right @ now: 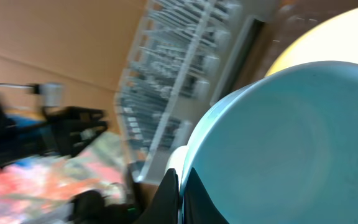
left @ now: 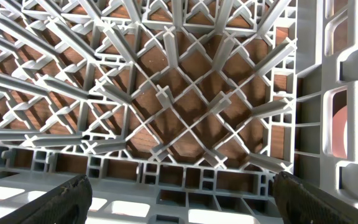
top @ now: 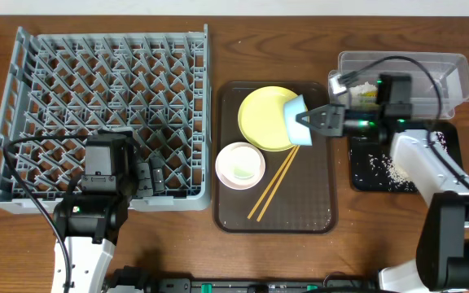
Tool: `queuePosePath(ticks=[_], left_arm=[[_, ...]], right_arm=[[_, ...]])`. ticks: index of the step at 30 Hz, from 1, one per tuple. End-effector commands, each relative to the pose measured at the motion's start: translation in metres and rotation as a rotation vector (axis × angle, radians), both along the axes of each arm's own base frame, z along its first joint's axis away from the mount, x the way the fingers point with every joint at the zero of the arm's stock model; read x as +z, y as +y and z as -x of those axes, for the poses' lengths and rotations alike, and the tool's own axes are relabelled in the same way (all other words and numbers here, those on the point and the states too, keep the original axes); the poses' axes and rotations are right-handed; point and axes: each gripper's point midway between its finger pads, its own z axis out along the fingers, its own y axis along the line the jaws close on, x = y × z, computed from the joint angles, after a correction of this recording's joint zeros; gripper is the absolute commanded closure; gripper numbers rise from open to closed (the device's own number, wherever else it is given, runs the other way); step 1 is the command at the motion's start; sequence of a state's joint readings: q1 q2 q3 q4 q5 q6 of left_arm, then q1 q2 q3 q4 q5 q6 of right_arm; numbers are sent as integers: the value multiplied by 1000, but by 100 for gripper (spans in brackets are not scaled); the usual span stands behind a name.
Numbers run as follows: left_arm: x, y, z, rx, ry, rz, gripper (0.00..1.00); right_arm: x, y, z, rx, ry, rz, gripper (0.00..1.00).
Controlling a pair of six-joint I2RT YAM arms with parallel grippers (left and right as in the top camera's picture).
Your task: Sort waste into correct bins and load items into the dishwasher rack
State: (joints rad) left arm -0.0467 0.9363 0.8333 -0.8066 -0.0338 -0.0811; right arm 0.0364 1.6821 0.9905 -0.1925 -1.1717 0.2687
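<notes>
Next I will turn my right gripper to level the tilted light blue bowl, shifting toward the rack and down onto the yellow plate (top: pixel 267 119) (right: pixel 340 41), whose top lies empty.
My right gripper (top: pixel 307 120) is shut on the rim of the light blue bowl (top: pixel 294 115), holding it tilted above the yellow plate (top: pixel 265 118). In the right wrist view the fingers (right: pixel 173 193) pinch the bowl's wall (right: pixel 291 137), one inside and one outside. A pinkish-white bowl (top: pixel 240 165) and the chopsticks (top: pixel 272 187) lie on the brown tray (top: pixel 316 203). The grey dishwasher rack (top: pixel 104 98) fills the left side. My left gripper (top: pixel 149 173) hangs open over the rack's near right corner, with nothing between its fingers (left: pixel 67 199).
At the far right stands a clear tub (top: pixel 430 69) with something pale yellowish inside. Just in front of it, a black tray (top: pixel 365 175) holds loose rice scraps (top: pixel 393 168). My right arm reaches across both bins.
</notes>
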Motion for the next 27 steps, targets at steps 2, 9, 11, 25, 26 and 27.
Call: queuePosePath(ticks=[2,9,11,25,26,27], left_arm=[[9,4,-4,14,-18,-17,5],[9,4,-4,14,-18,-17,5],[9,4,-4,14,-18,-17,5],[9,4,-4,14,-18,-17,5],[9,4,-4,14,-18,-17,5],[9,4,-4,14,-18,-17,5]], right_arm=[[-31,8,-23,-97,-98,275,99],[-60,34,-25,-50,-342,629,99],[-65,40,-24,-42,-393,708,99],[-61,64,-24,-14,-552,820,54],[-61,65,-23,-9,-551,813,43],[-61,67,-21,0,-548,802,36]])
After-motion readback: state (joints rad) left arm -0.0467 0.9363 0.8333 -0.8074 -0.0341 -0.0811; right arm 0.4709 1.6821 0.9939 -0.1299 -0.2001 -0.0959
